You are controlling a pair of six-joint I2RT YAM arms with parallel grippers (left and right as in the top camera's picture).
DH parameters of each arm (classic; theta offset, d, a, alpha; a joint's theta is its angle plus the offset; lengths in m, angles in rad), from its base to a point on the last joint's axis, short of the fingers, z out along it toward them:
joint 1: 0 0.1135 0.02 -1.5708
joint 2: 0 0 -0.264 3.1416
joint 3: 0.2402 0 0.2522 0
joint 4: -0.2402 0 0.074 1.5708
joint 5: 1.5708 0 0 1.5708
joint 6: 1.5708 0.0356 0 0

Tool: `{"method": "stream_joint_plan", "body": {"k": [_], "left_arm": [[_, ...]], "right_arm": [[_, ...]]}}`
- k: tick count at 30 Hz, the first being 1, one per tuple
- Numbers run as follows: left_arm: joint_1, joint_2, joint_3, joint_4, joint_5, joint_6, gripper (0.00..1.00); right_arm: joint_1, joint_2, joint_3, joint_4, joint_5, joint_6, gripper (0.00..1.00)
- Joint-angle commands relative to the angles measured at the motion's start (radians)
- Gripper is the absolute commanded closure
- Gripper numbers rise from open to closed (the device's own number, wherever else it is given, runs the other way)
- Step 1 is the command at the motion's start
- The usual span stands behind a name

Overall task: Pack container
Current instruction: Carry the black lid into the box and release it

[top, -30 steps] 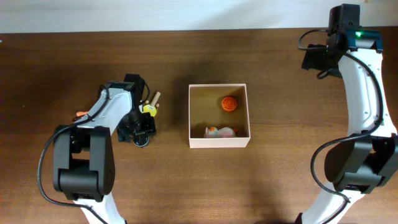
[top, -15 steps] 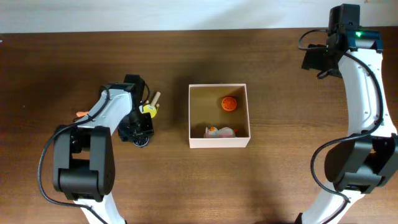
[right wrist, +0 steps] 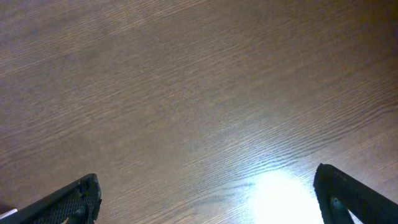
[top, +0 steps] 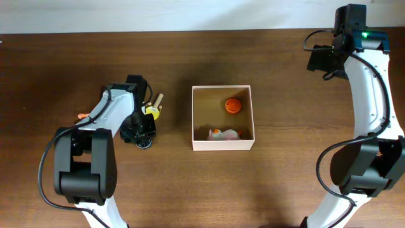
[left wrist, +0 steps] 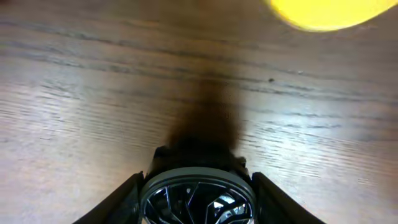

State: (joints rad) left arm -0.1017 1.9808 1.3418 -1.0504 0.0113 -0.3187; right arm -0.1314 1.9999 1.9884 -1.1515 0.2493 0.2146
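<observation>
The robot should next move its left gripper up and to the right in the overhead view, over the box's bottom beside the orange ball (top: 233,105), and let go of the wheel where that bottom is bare.
The container (top: 223,145) is a square cardboard box with cream walls and a tan inside, at the table's middle. It holds an orange ball (top: 233,105) and a small pale toy (top: 223,133). My left gripper (top: 143,136) is down at the table left of the box, shut on a black toy wheel (left wrist: 198,196) with shiny spokes. A yellow toy (top: 151,111) lies just beyond it, also in the left wrist view (left wrist: 326,12). My right gripper (right wrist: 208,193) is open and empty over bare wood at the far right back.
A small tan stick (top: 157,99) lies by the yellow toy. An orange bit (top: 81,116) shows left of the left arm. The pale wall runs along the table's back edge.
</observation>
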Motion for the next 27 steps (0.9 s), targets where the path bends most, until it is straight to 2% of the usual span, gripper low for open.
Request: {"method": "stream_joint_plan", "body": {"k": [1,9,17,22,27], "left_arm": [[0.004,0.008,0.118,-0.039,0.01,0.002,0.51],[0.004,0.008,0.43,-0.14,0.011,0.025,0.52],[-0.026,0.008,0.681,-0.135,0.011,0.025,0.55],[-0.106,0.008,0.743,-0.076,0.011,0.019,0.55],[-0.272,0.008,0.742,0.053,-0.036,0.017,0.55]], "right_arm": [[-0.006,0.002,-0.005,0.0,0.005,0.016,0.01],[-0.006,0.002,-0.005,0.0,0.006,0.016,0.01],[-0.006,0.002,-0.005,0.0,0.005,0.016,0.01],[-0.006,0.002,-0.005,0.0,0.006,0.016,0.01],[-0.006,0.002,-0.005,0.0,0.006,0.016,0.01]]}}
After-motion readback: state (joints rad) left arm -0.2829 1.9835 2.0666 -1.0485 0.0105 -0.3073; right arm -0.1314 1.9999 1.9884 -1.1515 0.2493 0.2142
